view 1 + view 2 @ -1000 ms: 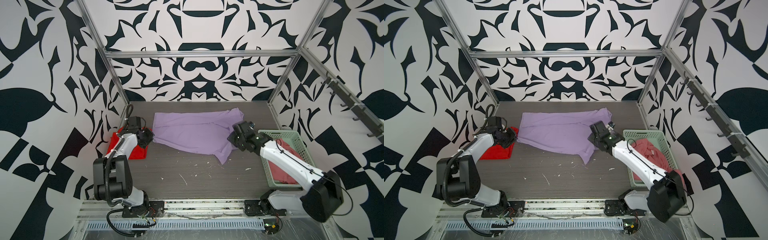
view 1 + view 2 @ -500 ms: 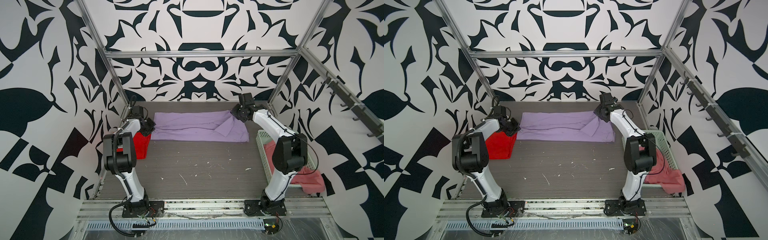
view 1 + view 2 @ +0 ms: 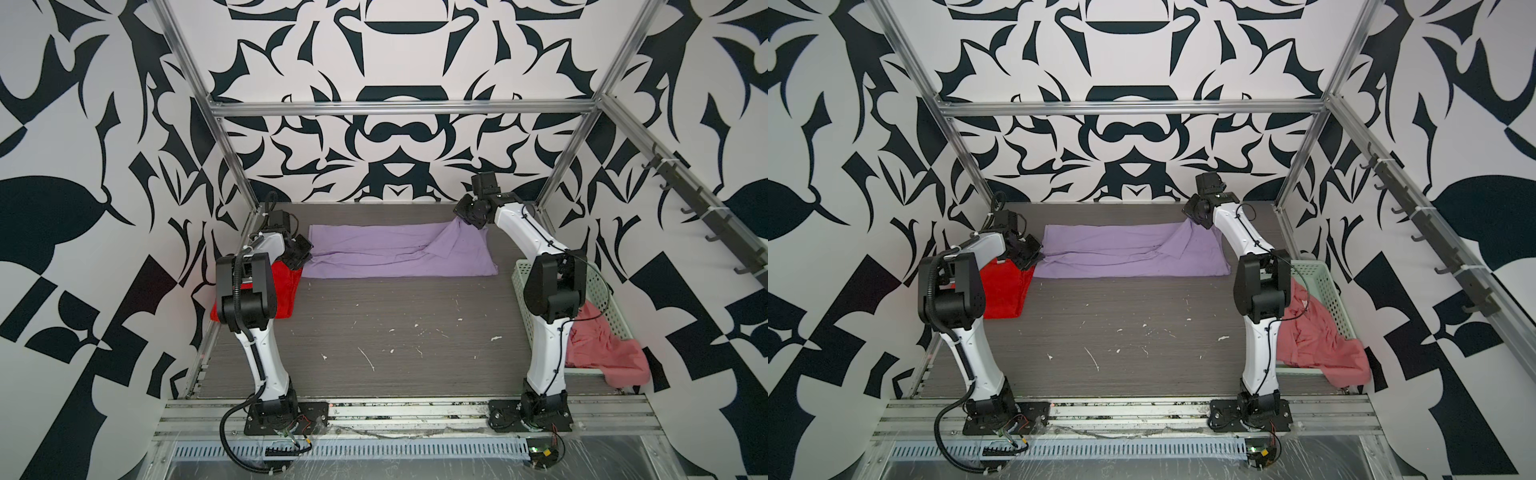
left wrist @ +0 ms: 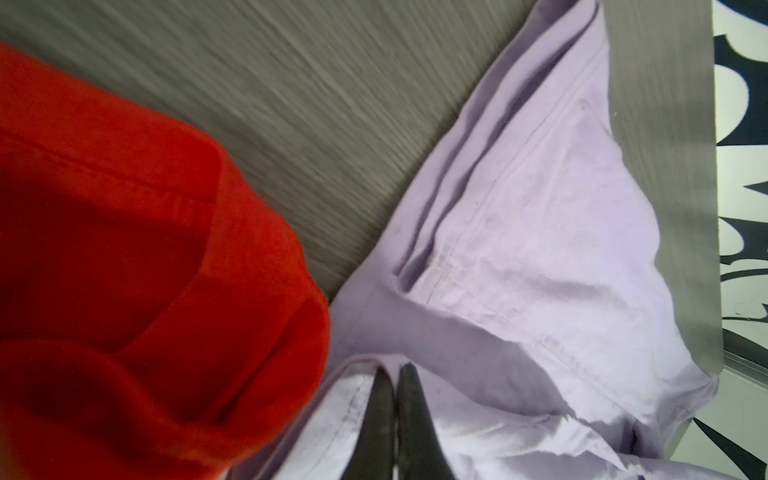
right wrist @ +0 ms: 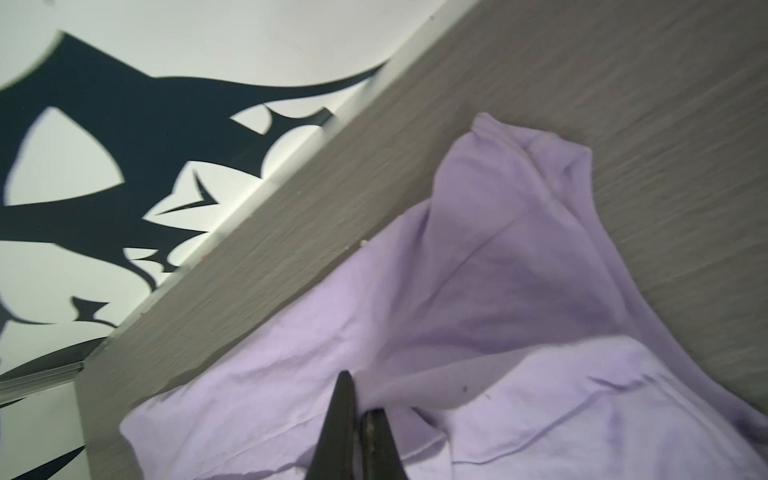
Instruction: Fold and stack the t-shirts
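Next, my right gripper draws the pinched corner away from my left gripper, toward the lilac t-shirt's basket-side end [image 3: 480, 240] [image 5: 516, 212], and releases it, since slanting folds cross the cloth.
The lilac t-shirt [image 3: 395, 253] [image 3: 1125, 253] lies as a long folded band across the back of the table. My left gripper [image 3: 305, 257] [image 3: 1034, 255] is shut on its left end; the wrist view shows the fingertips pinching a lilac fold [image 4: 395, 368]. My right gripper [image 3: 461, 218] [image 3: 1190, 218] is shut on the shirt's far right corner and holds it slightly raised, with cloth [image 5: 498, 311] pinched between the tips [image 5: 359, 395]. The red t-shirt [image 3: 284, 291] [image 3: 1003, 291] [image 4: 124, 270] lies folded at the left edge. The salmon pink t-shirt [image 3: 602, 349] [image 3: 1316, 332] hangs over the basket.
A pale green perforated basket [image 3: 602, 299] [image 3: 1320, 282] stands at the right edge, behind the right arm. The patterned back wall and the metal frame posts stand close behind both grippers. White flecks dot the grey table in the middle.
Both grippers have carried the lilac shirt's near edge to the back of the table, folding it into a narrow band. Over the last half second my right gripper has moved a little further back.
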You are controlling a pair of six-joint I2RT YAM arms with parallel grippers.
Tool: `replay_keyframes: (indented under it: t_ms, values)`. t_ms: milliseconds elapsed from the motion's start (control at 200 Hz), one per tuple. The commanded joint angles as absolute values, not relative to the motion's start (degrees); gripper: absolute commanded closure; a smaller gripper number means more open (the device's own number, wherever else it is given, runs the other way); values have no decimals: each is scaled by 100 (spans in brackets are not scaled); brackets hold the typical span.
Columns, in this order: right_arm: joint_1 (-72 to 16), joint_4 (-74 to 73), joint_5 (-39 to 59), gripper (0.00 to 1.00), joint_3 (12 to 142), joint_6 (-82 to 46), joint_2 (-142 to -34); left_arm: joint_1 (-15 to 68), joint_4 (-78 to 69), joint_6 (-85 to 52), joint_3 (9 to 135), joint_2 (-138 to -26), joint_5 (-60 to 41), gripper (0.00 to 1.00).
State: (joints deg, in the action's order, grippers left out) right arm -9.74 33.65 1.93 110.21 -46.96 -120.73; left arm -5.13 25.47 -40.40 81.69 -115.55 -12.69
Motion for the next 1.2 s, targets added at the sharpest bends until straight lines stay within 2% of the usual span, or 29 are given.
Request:
replay_keyframes:
  t_ms: [0,240,1015,1060,1095,1170,1195]
  values:
    - [-843,3339,189,100,10901,-4630,-11706,-526,2477,-4178,7843,-11248,-1156,100]
    - [-669,3188,196,100,10573,-4685,-11452,-523,2242,-4095,7396,-10696,-751,100]
    - [-571,2773,453,100,11285,-5044,-12407,-544,2482,-4175,8544,-11823,-683,100]
    - [-563,2760,487,100,11300,-5062,-12448,-551,2540,-4190,8620,-11876,-665,92]
    - [-554,2759,520,100,11326,-5046,-12491,-549,2594,-4200,8679,-11914,-635,82]
    - [-533,2767,633,100,11436,-4998,-12608,-554,2652,-4201,8779,-11961,-611,72]
    - [-523,2742,689,96,11483,-4965,-12650,-553,2659,-4201,8798,-11951,-594,68]
